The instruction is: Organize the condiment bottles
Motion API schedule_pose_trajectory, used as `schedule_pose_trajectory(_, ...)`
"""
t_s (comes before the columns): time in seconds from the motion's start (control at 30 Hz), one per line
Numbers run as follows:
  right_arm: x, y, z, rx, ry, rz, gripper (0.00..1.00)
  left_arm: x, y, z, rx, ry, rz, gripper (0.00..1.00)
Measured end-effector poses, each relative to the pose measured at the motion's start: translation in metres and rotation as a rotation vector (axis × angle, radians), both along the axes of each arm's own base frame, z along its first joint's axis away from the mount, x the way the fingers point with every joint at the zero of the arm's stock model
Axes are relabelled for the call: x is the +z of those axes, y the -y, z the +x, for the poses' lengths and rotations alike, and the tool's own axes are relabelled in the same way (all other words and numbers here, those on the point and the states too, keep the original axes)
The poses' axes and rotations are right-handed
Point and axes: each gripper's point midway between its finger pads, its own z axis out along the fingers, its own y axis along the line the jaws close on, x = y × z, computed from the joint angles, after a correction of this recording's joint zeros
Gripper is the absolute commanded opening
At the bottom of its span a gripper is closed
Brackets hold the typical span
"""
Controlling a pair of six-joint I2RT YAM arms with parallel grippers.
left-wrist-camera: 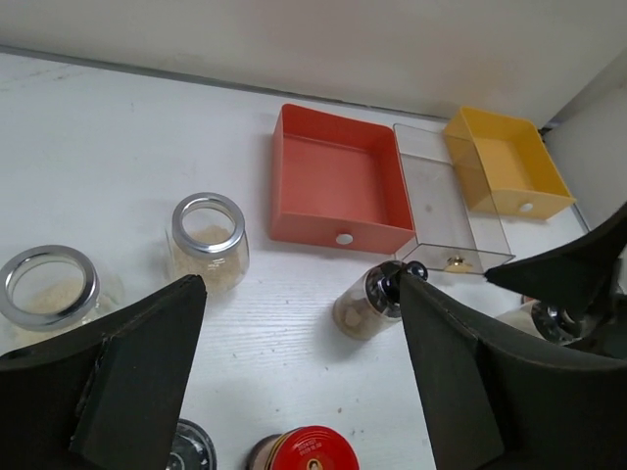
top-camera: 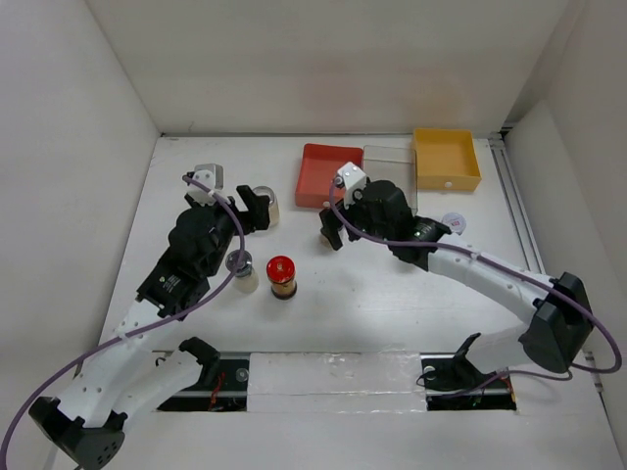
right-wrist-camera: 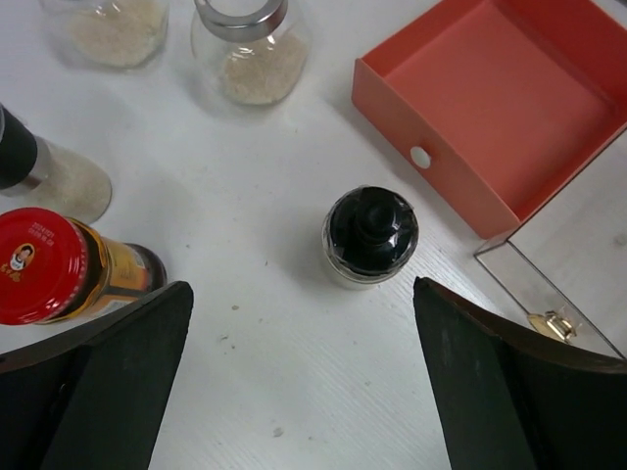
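Observation:
The small bottle's black cap is still below the right gripper's open fingers, so the robot next needs to lower that gripper onto the cap and close the fingers around it.
Both grippers are open and empty. My left gripper (top-camera: 255,210) (left-wrist-camera: 302,392) hovers by a silver-rimmed clear jar (top-camera: 269,209) (left-wrist-camera: 208,241). A second such jar (top-camera: 209,177) (left-wrist-camera: 49,290) stands further left. My right gripper (top-camera: 331,231) (right-wrist-camera: 302,382) hangs over a small black-capped bottle (right-wrist-camera: 370,236) (left-wrist-camera: 370,301), which stands just beyond the tips of its spread fingers. The red-capped dark bottle (top-camera: 282,276) (right-wrist-camera: 44,266) and a black-topped shaker (top-camera: 240,271) (right-wrist-camera: 29,166) stand mid-table. A whitish-lidded jar (top-camera: 453,223) is at the right.
A red tray (top-camera: 326,174) (right-wrist-camera: 509,98), a clear grey tray (top-camera: 390,163) (left-wrist-camera: 446,211) and a yellow tray (top-camera: 446,159) (left-wrist-camera: 505,162) stand in a row at the back. White walls close in the table on three sides.

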Motion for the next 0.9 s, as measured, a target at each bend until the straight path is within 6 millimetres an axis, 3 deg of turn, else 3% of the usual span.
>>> schedule_pose_trajectory(0.17,-0.037,-0.015,0.004,0.038,-0.07,-0.041,1.0,0.0,-0.001,0.0,0.003,-0.001,0.001,0.79)
schedule_pose_trajectory(0.27,-0.067,-0.015,0.008,0.022,-0.119,-0.095,1.0,-0.001,-0.001,0.0,0.005,-0.002,0.002,0.81)
schedule_pose_trajectory(0.37,-0.083,-0.012,0.014,-0.012,-0.134,-0.131,1.0,-0.001,-0.001,0.0,0.007,-0.002,0.002,0.81)
schedule_pose_trajectory(0.67,-0.091,-0.007,0.036,-0.124,-0.107,-0.143,1.0,0.001,-0.002,-0.001,0.004,0.004,-0.002,0.81)
schedule_pose_trajectory(0.9,-0.095,-0.003,0.06,-0.176,-0.09,-0.124,0.92,0.005,-0.003,-0.004,0.004,0.018,-0.011,0.81)
